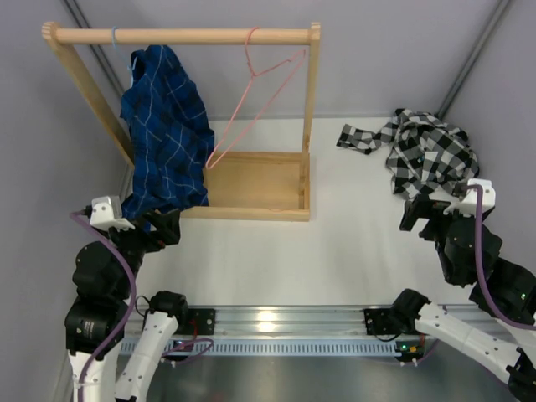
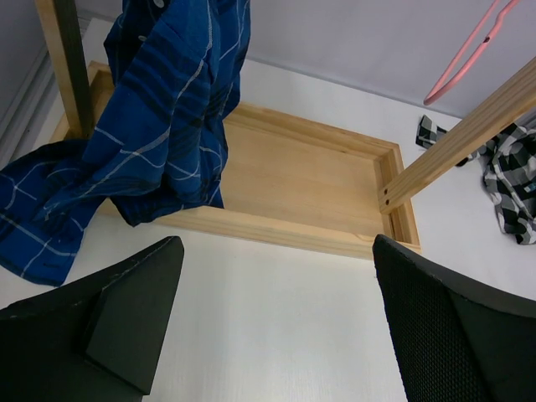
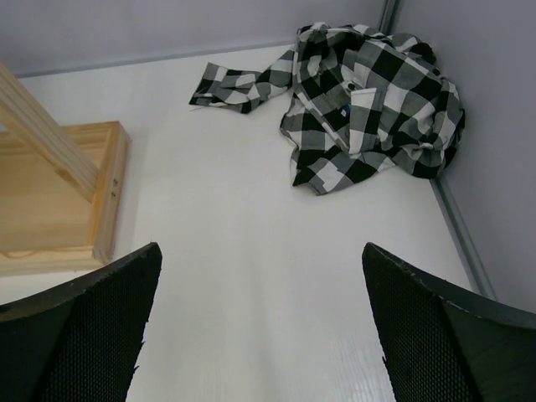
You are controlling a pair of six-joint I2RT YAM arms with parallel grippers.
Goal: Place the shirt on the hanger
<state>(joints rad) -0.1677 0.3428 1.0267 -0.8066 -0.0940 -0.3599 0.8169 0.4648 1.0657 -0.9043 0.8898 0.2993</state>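
Observation:
The right gripper needs to move outward and down next, onto the raised cloth fold where the sleeve meets the bunched shirt, because that fold lies outward and below.
The black-and-white check shirt (image 1: 429,151) lies crumpled on the white table at the far right, one sleeve stretched out to the left; it also shows in the right wrist view (image 3: 368,100). The pink wire hanger (image 1: 260,92) hangs empty by its hook from the right end of the wooden rail, tilted. My right gripper (image 1: 423,213) hovers just short of the shirt's near edge, open (image 3: 260,248), nothing between its fingers. My left gripper (image 1: 161,228) sits at the near left by the rack's base, open (image 2: 276,243) and empty.
A wooden clothes rack (image 1: 184,36) with a shallow box base (image 1: 251,180) stands at the back left. A dark blue grid-lined shirt (image 1: 163,134) hangs from its left end, its tail draping onto the table near my left gripper. Grey walls close in on both sides.

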